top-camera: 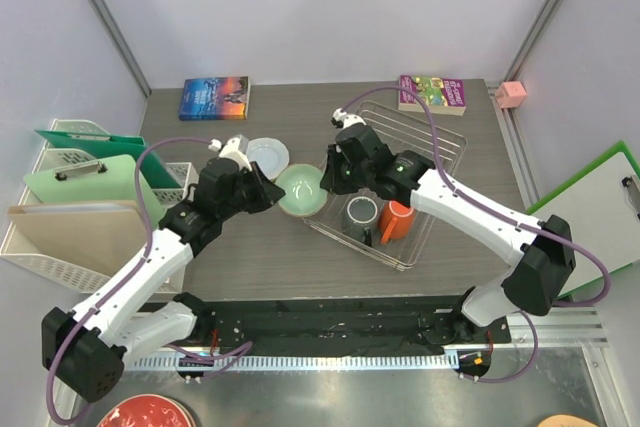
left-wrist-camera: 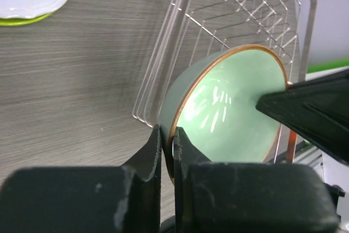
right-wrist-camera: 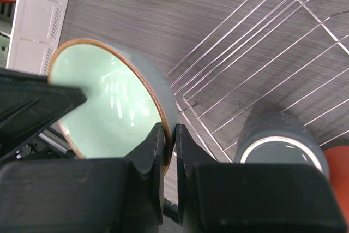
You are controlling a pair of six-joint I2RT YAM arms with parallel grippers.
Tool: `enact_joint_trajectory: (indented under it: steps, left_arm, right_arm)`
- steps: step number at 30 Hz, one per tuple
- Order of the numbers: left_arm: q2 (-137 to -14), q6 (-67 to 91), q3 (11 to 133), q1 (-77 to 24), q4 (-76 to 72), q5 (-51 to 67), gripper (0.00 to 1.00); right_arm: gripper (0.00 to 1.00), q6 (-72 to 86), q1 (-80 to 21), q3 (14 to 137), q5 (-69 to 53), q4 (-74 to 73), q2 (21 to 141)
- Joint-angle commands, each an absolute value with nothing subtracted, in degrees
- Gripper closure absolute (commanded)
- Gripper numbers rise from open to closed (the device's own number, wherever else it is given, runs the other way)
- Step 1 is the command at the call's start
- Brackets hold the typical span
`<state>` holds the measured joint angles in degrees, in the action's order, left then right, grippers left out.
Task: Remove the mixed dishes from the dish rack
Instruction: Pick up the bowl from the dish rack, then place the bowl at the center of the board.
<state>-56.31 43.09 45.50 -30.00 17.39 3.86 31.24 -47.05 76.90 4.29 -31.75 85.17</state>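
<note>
I will move my left gripper outward and down onto the light grey plate (top-camera: pixel 267 157) and let go of the bowl there, because that plate is empty on top of the lime-green one.
A pale mint-green bowl (top-camera: pixel 300 190) with a brown rim is held level, open side up, above the table, by the left edge of the silver wire dish rack (top-camera: pixel 440 147). My left gripper (left-wrist-camera: pixel 167 140) is shut on its left rim. My right gripper (right-wrist-camera: pixel 169 137) is shut on the opposite rim. Both hold the bowl (left-wrist-camera: pixel 229 107) at once. A grey metallic mug (top-camera: pixel 360 214) and an orange mug (top-camera: pixel 397 222) stand in the rack's near corner. A light grey plate (top-camera: pixel 267 157) lies on a lime-green plate (left-wrist-camera: pixel 22 21) on the table, left of the rack.
White slotted file trays (top-camera: pixel 70 207) with clipboards stand at the left. Two books (top-camera: pixel 215 97) (top-camera: pixel 433 93) lie at the back, with a pink box (top-camera: pixel 511 94) at the back right. A clipboard (top-camera: pixel 600 197) lies at the right and a red plate (top-camera: pixel 145 415) at the bottom.
</note>
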Motion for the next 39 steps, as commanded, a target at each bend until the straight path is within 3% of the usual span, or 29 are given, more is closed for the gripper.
enact_joint_trajectory:
  steps: [1, 7, 8, 12, 13, 15, 17, 20, 25, 29, 39]
  left_arm:
    - [-57.0, 40.9, 46.4, -30.1, 17.6, 3.9, 1.00]
    - [-60.5, 40.5, 48.7, -30.5, 17.8, 2.8, 1.00]
    - [-60.8, 40.5, 49.1, -30.5, 17.9, 2.6, 1.00]
    - [-61.4, 40.4, 51.1, -30.5, 17.5, 0.7, 1.00]
    - [-61.3, 40.3, 51.5, -30.5, 17.2, 0.4, 1.00]
    - [-61.4, 40.2, 53.2, -30.5, 17.0, -1.3, 1.00]
    - [-62.4, 39.6, 55.2, -30.4, 17.7, -2.3, 1.00]
    - [-64.0, 38.9, 59.5, -28.9, 20.2, -3.8, 1.00]
    - [-67.1, 41.3, 65.2, -18.4, 22.6, -1.8, 1.00]
    - [-73.8, 43.6, 70.4, -11.9, 26.4, -1.3, 1.00]
    - [-86.6, 46.8, 70.6, -7.7, 20.0, -0.5, 1.00]
  right_arm:
    - [0.99, 33.0, -47.2, 79.6, 2.2, -26.6, 82.1]
    - [0.98, 32.3, -47.6, 79.4, 0.8, -26.1, 83.1]
    - [0.81, 32.2, -47.7, 79.2, -2.1, -25.9, 83.1]
    - [0.46, 31.0, -48.3, 78.7, -3.0, -24.9, 82.9]
    - [0.42, 30.9, -48.3, 78.3, -3.0, -24.9, 82.6]
    - [0.25, 30.7, -48.3, 78.0, -1.6, -24.9, 81.7]
    - [0.20, 30.4, -48.4, 77.3, -0.4, -24.8, 79.9]
    - [0.17, 30.2, -48.3, 76.1, 5.6, -24.8, 77.3]
    - [0.17, 29.8, -48.3, 70.8, 15.5, -24.0, 68.0]
    - [0.18, 28.9, -48.3, 66.7, 17.0, -23.0, 63.7]
    - [0.19, 28.4, -48.3, 60.2, 17.5, -22.5, 59.2]
